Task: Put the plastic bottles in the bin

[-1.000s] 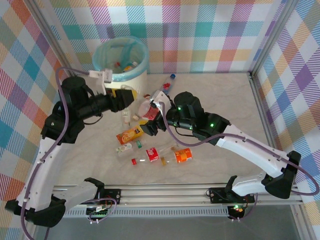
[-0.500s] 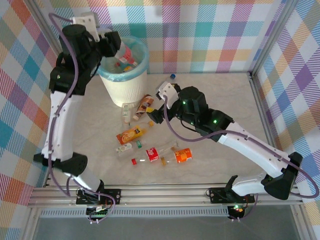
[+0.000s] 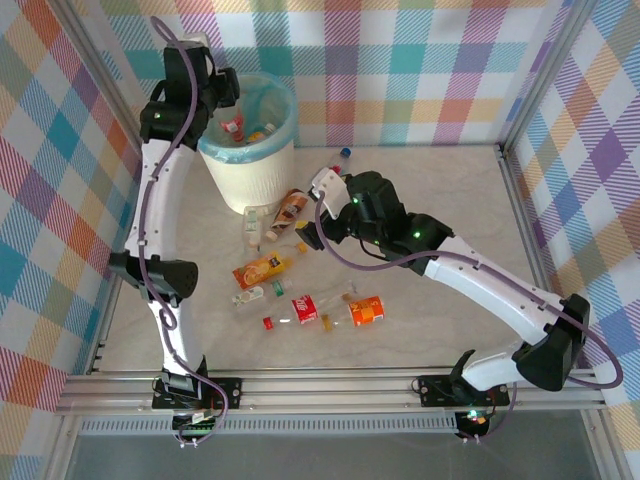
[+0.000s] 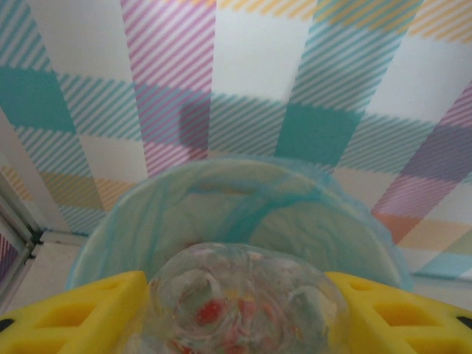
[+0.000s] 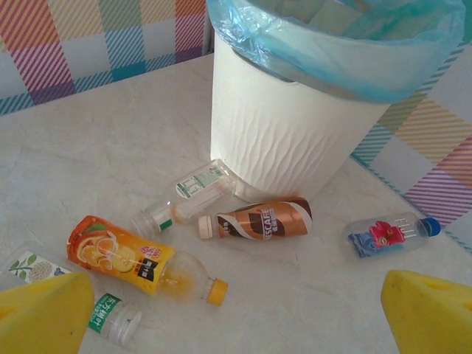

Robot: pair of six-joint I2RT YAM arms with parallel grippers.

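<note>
My left gripper brings the clear bottle, already above the bag's opening (image 4: 354, 214), down past the bin's rim into the teal bag (image 4: 243, 210) next and releases it.
The white ribbed bin (image 3: 250, 178) with its teal bag stands at the back left and holds several bottles. My left gripper (image 3: 222, 92) hangs over the bin's left rim. In the left wrist view its yellow fingers (image 4: 81, 313) are shut on a clear bottle (image 4: 240, 291) with red inside, above the bag's opening (image 4: 354, 214). My right gripper (image 3: 306, 236) hovers open over the table, with nothing between its fingers (image 5: 44, 310). Below it lie a brown bottle (image 5: 258, 219), an orange-label bottle (image 5: 140, 262), a clear bottle (image 5: 193, 193) and a blue-label bottle (image 5: 389, 234).
More bottles lie nearer the front: a green-label one (image 3: 248, 296), a red-label one (image 3: 305, 308) with a red cap (image 3: 268, 322) and an orange one (image 3: 366, 311). A blue-capped bottle (image 3: 338, 162) lies by the back wall. Checked walls enclose the table.
My left arm has swung across from beside the bin to above its rim, carrying the bottle. My right gripper has shifted slightly, staying open.
</note>
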